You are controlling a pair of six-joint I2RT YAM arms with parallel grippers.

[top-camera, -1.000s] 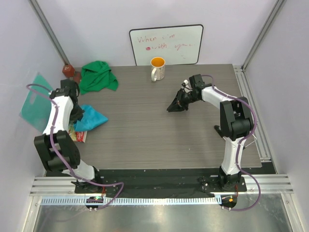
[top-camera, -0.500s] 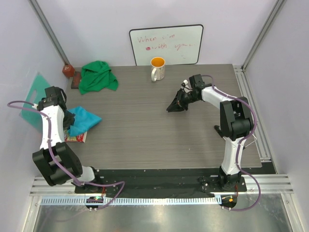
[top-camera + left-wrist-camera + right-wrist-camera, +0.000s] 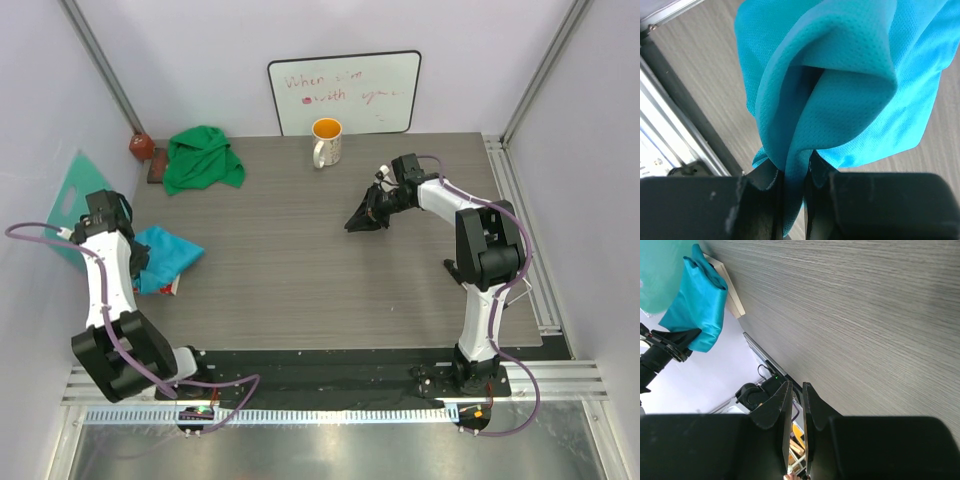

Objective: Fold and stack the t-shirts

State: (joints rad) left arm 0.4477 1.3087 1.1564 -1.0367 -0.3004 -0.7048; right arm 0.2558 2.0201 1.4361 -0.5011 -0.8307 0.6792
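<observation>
The blue shirt hangs past the red book, so the robot's left gripper will next move gently toward the mint-teal sheet (image 3: 80, 186), which leans to the gripper's left in the top view, and let go.
The turquoise-blue t-shirt (image 3: 165, 257) hangs bunched at the table's left edge; my left gripper (image 3: 135, 268) is shut on a fold of it, seen close in the left wrist view (image 3: 840, 90) between the jaws (image 3: 794, 180). It also shows far off in the right wrist view (image 3: 697, 302). The kelly green t-shirt (image 3: 202, 158) lies crumpled at the back left. My right gripper (image 3: 360, 222) is shut and empty, low over the table right of centre, its fingers nearly touching (image 3: 796, 410).
An orange-lined white mug (image 3: 326, 142) stands at the back centre before a whiteboard (image 3: 345, 92). A mint-teal plastic sheet (image 3: 68, 205) leans off the left edge. A thick red book (image 3: 168, 287) lies under the blue shirt. A brown object (image 3: 141, 146) sits at the back-left corner.
My left arm has swung left and toward the near edge, dragging the blue t-shirt with it toward the table's left edge. The right arm has not moved.
</observation>
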